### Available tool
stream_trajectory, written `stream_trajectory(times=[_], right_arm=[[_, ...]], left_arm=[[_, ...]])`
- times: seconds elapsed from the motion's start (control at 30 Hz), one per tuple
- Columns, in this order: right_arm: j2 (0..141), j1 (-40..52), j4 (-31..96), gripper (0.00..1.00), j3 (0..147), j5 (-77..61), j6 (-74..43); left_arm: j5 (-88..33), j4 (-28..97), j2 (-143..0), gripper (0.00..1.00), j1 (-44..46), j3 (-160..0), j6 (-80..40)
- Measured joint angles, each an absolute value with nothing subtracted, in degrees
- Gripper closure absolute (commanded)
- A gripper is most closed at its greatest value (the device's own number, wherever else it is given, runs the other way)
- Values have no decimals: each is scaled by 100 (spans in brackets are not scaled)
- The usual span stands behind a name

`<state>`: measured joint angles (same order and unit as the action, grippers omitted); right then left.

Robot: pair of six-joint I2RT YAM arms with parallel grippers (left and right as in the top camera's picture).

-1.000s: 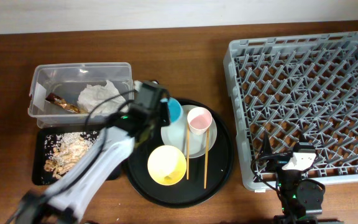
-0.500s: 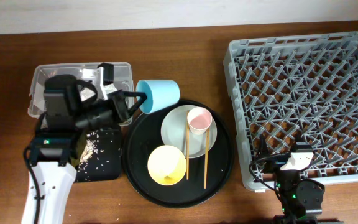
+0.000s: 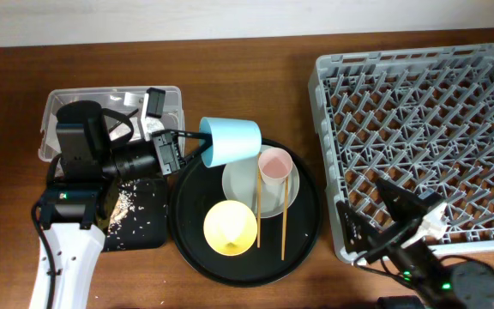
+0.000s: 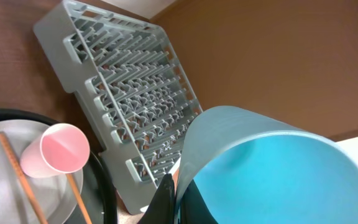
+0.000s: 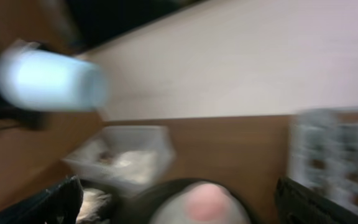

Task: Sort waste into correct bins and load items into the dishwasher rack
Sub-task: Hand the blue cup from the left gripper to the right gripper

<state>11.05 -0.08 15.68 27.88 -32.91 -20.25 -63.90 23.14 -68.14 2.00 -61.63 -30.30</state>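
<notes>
The robot's right gripper should next turn toward the light-blue cup and move outward over the tray to the light-blue cup's closed end (image 3: 253, 140) (image 5: 93, 86), since the left gripper holds the cup's rim.
My left gripper (image 3: 197, 146) is shut on the rim of the light-blue cup (image 3: 230, 140) and holds it on its side above the back edge of the round black tray (image 3: 311, 232). The left wrist view shows the jaws (image 4: 176, 199) pinching the cup's wall (image 4: 272, 168). The pink cup (image 3: 274, 163) stands on the white plate (image 3: 243, 184), with two chopsticks (image 3: 285, 215) and the yellow bowl (image 3: 230, 227) beside it. The grey rack (image 3: 427, 129) is at the right. My right gripper (image 3: 363, 197) is open and empty by the rack's front left corner.
The clear tub (image 3: 168, 96) sits at the back left, mostly hidden by my left arm. The shallow black tray (image 3: 140, 227) with tan crumbs (image 3: 127, 202) lies in front of it. The right wrist view is blurred and shows the pink cup (image 5: 207, 202) and the tub (image 5: 126, 158).
My left gripper has carried the light-blue cup up, over the round tray's edge. My right arm has risen and swung toward the tray, jaws open.
</notes>
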Motion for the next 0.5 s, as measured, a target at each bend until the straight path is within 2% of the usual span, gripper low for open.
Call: stream_trajectory(times=[0.2, 0.5], right_arm=[[3059, -8, 1592, 1, 4412, -5712, -2117], [4506, -8, 757, 1, 4598, -7684, -2147]], left_arm=[[-6954, 2202, -6814, 100, 200, -6163, -3052], [-7638, 1999, -6814, 100, 200, -6163, -3072]])
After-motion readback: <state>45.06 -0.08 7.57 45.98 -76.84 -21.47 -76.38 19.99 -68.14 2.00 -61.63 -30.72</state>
